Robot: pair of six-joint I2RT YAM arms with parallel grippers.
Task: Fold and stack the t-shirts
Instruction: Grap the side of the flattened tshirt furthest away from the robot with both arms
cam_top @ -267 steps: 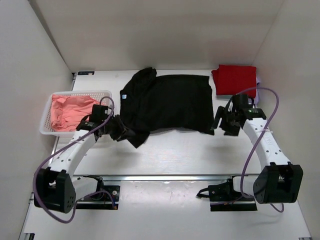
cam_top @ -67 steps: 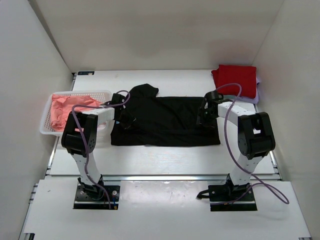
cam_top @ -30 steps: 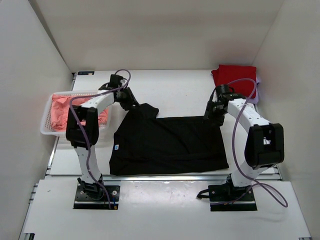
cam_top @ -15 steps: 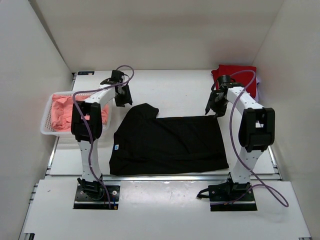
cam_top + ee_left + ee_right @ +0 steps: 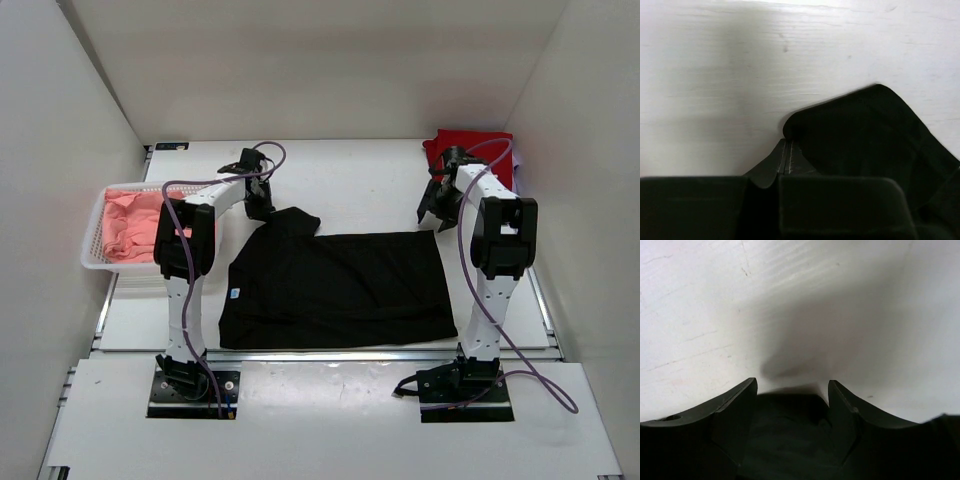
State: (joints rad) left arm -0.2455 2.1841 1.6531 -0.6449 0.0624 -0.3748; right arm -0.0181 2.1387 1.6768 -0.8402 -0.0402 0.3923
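Note:
The black cloth's edge barely reaches between the open fingers, so the robot's right gripper will move back onto the shirt's corner nearest the red t-shirt and close.
A black t-shirt (image 5: 335, 290) lies spread flat across the middle of the table, with a bunched sleeve at its far left corner. My left gripper (image 5: 262, 210) is at that corner. In the left wrist view its jaws (image 5: 786, 144) are shut, with the black cloth's edge (image 5: 860, 135) right at the tips. My right gripper (image 5: 437, 218) is at the shirt's far right corner. It is open (image 5: 790, 387), with black cloth (image 5: 790, 440) lying between the fingers. A folded red t-shirt (image 5: 478, 150) lies at the far right. Salmon-pink t-shirts (image 5: 125, 225) lie in the basket.
A white mesh basket (image 5: 93, 262) stands at the left edge of the table. White walls close in the left, back and right sides. Both arms stand upright from bases at the near edge.
The black t-shirt was dragged toward the near edge and laid flat. In the last half second the left gripper moved slightly back toward the shirt's corner; the shirt itself stayed put.

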